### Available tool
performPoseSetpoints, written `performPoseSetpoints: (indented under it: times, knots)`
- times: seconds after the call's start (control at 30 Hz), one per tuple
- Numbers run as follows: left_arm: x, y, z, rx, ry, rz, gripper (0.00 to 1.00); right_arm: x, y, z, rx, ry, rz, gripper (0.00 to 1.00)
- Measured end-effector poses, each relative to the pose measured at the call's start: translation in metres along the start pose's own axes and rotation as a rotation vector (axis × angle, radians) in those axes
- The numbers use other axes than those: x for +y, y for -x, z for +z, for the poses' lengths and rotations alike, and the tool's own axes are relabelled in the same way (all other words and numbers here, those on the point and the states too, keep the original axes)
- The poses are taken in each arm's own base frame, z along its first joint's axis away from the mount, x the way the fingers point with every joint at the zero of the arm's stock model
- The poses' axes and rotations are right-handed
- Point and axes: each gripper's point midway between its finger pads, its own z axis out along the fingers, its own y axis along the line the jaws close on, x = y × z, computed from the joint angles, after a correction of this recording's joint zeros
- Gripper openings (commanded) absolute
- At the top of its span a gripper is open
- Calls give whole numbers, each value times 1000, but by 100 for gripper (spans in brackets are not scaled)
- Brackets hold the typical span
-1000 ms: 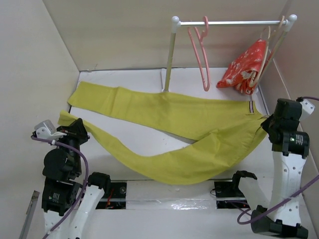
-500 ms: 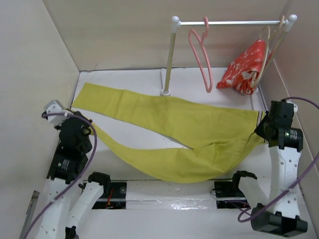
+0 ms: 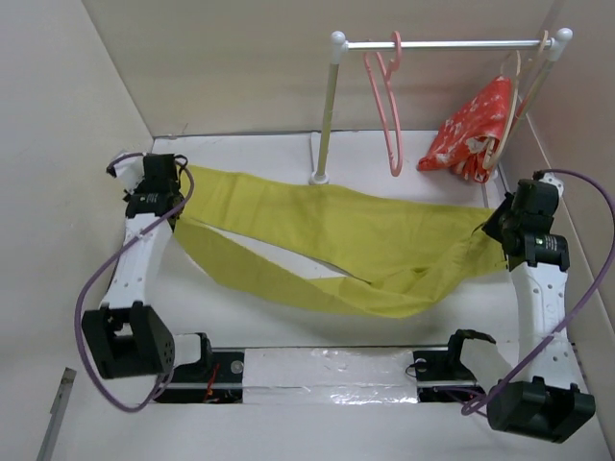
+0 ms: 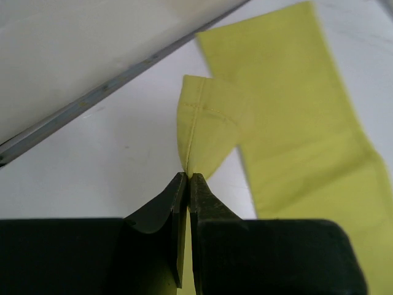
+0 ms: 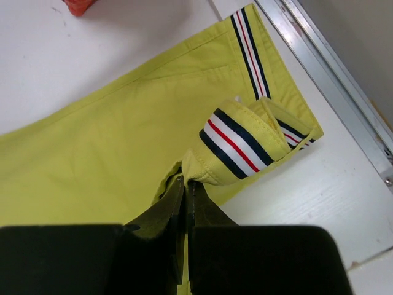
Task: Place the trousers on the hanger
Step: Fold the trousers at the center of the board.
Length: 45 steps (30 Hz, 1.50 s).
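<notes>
I will bring the waistband outward with my right gripper next and down onto the trousers' far edge [image 3: 480, 209] [image 5: 228, 26], because the waistband is folded short of that edge.
The mustard-yellow trousers [image 3: 356, 240] lie stretched across the white table, legs to the left, striped waistband at the right. My left gripper [image 3: 178, 182] is shut on a leg hem [image 4: 199, 132] at the far left, near the back wall. My right gripper [image 3: 500, 223] is shut on the waistband, whose dark, red and white band [image 5: 236, 144] folds over just beyond my fingers. The pink hanger [image 3: 386, 101] hangs by its hook from the white rail at the back, apart from both grippers.
The rail [image 3: 442, 43] stands on a white post [image 3: 325, 115] behind the trousers. A red white-patterned garment [image 3: 471, 130] hangs on a beige hanger [image 3: 514, 91] at the rail's right end. Walls close in on the left, back and right.
My left gripper has moved far back and right with the leg hem, folding one leg over toward the other. My right gripper has lowered the waistband slightly back.
</notes>
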Motion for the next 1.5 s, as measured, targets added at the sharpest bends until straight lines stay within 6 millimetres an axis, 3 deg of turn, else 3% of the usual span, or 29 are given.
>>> performPoseSetpoints:
  times: [0.1,0.17,0.23,0.43,0.57,0.77,0.97,1.23,1.5]
  knots:
    - [34,-12,33,65,150,4,0,-1,-6,18,0,3,14,0]
    - [50,-14,42,80,218,12,0,-8,-12,28,5,-5,37,0]
    - [53,-8,43,77,244,19,0,-12,-13,35,3,-10,64,0]
    - [29,42,44,-22,237,-14,0,-12,4,48,-50,-5,108,0]
    - [12,62,62,-48,263,-9,0,-16,9,67,-37,-21,144,0]
    - [-7,47,104,-8,315,64,0,-10,17,93,-7,-24,166,0]
    - [-21,41,132,16,341,112,0,-3,25,127,37,-30,178,0]
    - [-46,44,169,11,358,138,0,12,9,177,140,-43,164,0]
    - [-68,34,211,12,364,175,0,18,-4,203,183,-62,167,0]
